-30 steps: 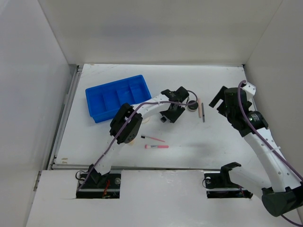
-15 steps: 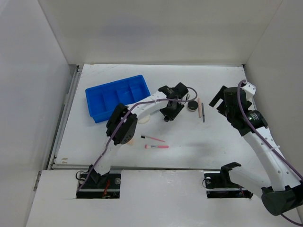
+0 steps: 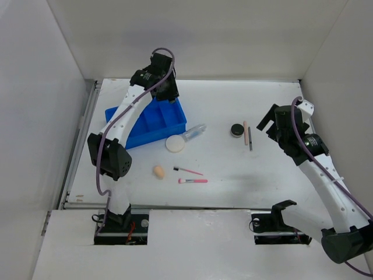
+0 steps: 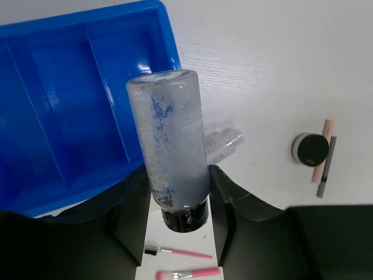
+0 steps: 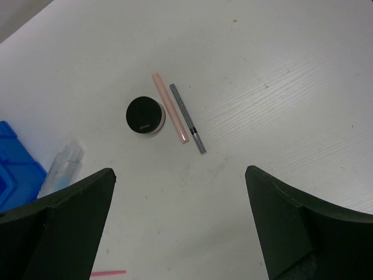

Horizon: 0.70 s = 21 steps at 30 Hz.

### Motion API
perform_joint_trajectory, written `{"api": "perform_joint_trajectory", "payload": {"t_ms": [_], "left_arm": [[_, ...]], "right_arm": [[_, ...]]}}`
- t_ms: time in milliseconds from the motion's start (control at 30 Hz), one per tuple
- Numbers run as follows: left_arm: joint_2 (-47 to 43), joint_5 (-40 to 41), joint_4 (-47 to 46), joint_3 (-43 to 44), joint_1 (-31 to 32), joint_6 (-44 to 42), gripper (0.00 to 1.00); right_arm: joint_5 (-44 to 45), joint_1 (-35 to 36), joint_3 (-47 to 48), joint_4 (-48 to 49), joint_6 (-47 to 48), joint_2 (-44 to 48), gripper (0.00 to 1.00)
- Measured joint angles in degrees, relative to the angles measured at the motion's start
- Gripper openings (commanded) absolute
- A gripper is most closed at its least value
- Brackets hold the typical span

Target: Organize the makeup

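Observation:
I will next lower the bottle in my left gripper into the tray's end section, beside the second clear bottle. Then I will open the gripper, since that section is empty.
My left gripper is shut on a clear bottle with a black cap and holds it above the right end of the blue tray. A second clear bottle lies on the table next to the white puff. The peach sponge and two pink brushes lie nearer the front. The black jar, beige stick and dark pencil lie together below my right gripper, which is open and empty above the table.
The tray's compartments show nothing inside in the left wrist view. White walls close the table at the back and both sides. A metal rail runs along the left edge.
My left arm swung from the middle of the table to the back left over the tray, carrying the bottle. The puff and sponge now show. The right arm has not moved.

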State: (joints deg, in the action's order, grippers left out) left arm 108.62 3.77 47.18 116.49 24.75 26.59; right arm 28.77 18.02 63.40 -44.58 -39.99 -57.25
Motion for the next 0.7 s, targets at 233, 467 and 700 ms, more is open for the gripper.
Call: {"api": "perform_joint_trajectory", "payload": {"t_ms": [233,467,700], "left_arm": [[10.3,2.1,0.6,4.5,-0.6,7.6,0.09],[16.2,3.9,1.2,5.4,-1.2,9.9,0.73],[13.6,5.7,0.9,5.3,0.1,6.4,0.68]], "right_arm": [[-1.1,0.0,0.0,0.0,0.0,0.0,0.99],[-1.8,0.0,0.0,0.0,0.0,0.6,0.99],[-1.8,0.0,0.0,0.0,0.0,0.8,0.99]]}}
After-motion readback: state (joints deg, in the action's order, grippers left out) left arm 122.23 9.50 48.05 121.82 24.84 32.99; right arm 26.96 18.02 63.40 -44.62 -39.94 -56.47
